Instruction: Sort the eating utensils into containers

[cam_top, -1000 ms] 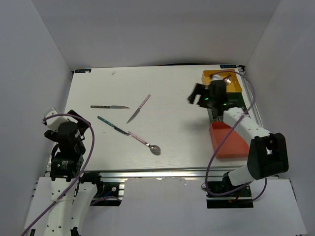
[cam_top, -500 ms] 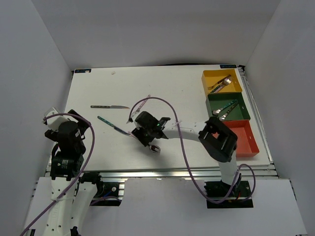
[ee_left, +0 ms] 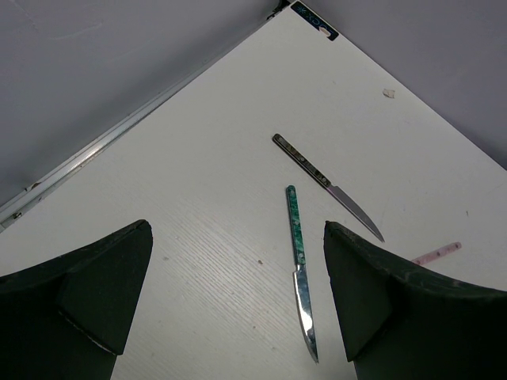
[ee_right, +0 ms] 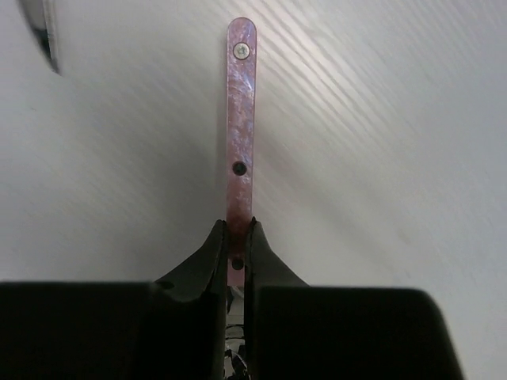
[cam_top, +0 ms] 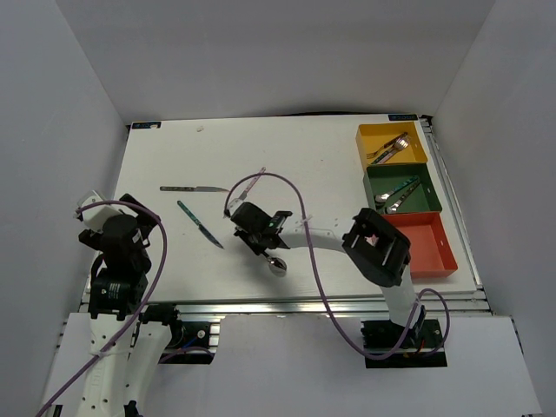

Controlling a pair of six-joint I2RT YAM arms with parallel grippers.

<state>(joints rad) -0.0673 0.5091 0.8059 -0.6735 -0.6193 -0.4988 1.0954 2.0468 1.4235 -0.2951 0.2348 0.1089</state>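
Note:
My left gripper moves down and to the right in the top view onto the teal knife's handle (cam_top: 190,215) (ee_left: 296,233) next, since it lies uncovered below on that side.
My right gripper (cam_top: 253,229) (ee_right: 239,236) is shut on the pink handle of a spoon (ee_right: 241,119), low over the table's middle. The spoon's silver bowl (cam_top: 276,266) shows just in front of the wrist. A teal-handled knife (cam_top: 200,224) (ee_left: 299,265) lies left of it, a dark patterned knife (cam_top: 193,188) (ee_left: 325,184) farther back, and a pink-handled knife (cam_top: 247,186) beside that, partly under the cable. Yellow (cam_top: 372,138), green (cam_top: 429,195) and red (cam_top: 426,245) containers line the right edge; the yellow and green ones hold utensils. My left gripper (cam_top: 114,233) (ee_left: 238,309) hangs open at the near left.
The right arm's purple cable (cam_top: 295,195) arcs over the table's middle. The right arm's elbow (cam_top: 375,246) overlaps the red container's left side. White enclosure walls stand close on all sides.
The right arm swung from above the containers to the table's middle and shut its jaws on the pink spoon handle. The teal knife turned a little. The left arm stayed still.

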